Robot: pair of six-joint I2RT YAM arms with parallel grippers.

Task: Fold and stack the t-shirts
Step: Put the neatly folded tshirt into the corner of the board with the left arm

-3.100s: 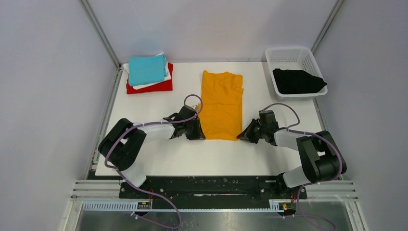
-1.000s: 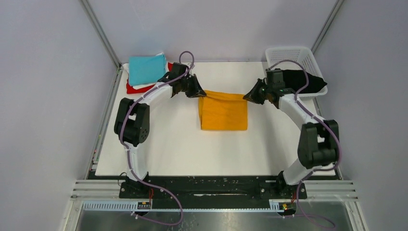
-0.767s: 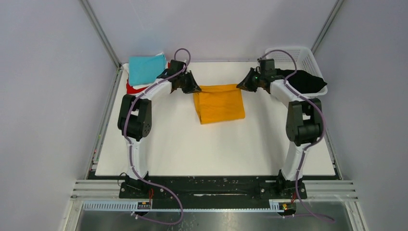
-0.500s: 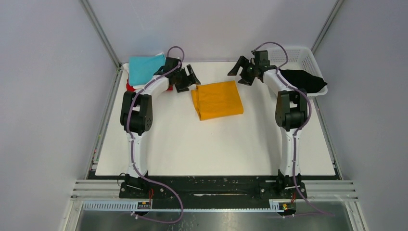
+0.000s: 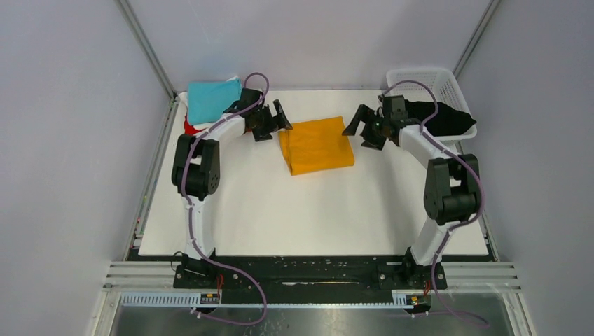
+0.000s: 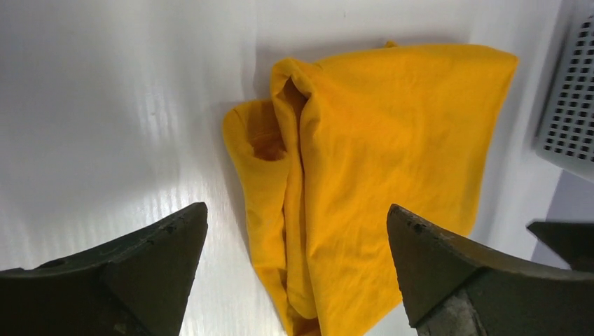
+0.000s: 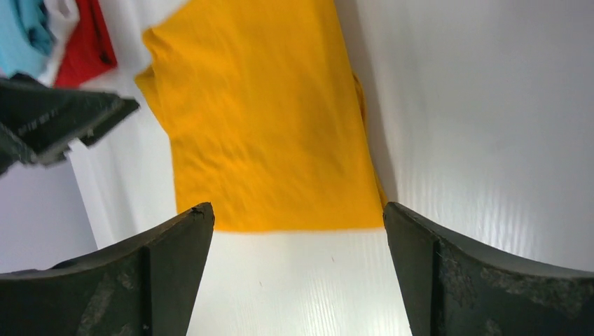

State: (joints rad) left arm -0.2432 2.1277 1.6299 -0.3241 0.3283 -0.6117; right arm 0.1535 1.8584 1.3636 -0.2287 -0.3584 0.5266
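The left gripper next needs to go down and across onto the orange-yellow t-shirt's puckered fold (image 5: pixel 285 140) (image 6: pixel 278 178), because the fold is below the gripper's fingers and to their right in the top view.
The orange-yellow t-shirt (image 5: pixel 315 145) lies folded in a rough square on the table (image 5: pixel 308 210), far of centre. My left gripper (image 5: pixel 274 124) hovers open just off its far left corner, holding nothing. My right gripper (image 5: pixel 357 133) hovers open off its far right corner, also holding nothing. The left wrist view shows the shirt (image 6: pixel 378 161) with a loose puckered fold on one side, below the wide jaws (image 6: pixel 296 210). In the right wrist view the shirt (image 7: pixel 266 126) lies flat beyond the spread jaws (image 7: pixel 298 208). The black t-shirt (image 5: pixel 441 117) is in the basket.
A stack with a teal t-shirt (image 5: pixel 210 100) on top, white in the middle and red (image 5: pixel 189 126) at the bottom sits at the far left corner. The white mesh basket (image 5: pixel 420 75) stands at the far right. Grey walls close in both sides.
Both grippers carried the shirt's near edge over to the far edge, then opened and let go. The shirt now lies folded in half. The right gripper has drawn back and down.
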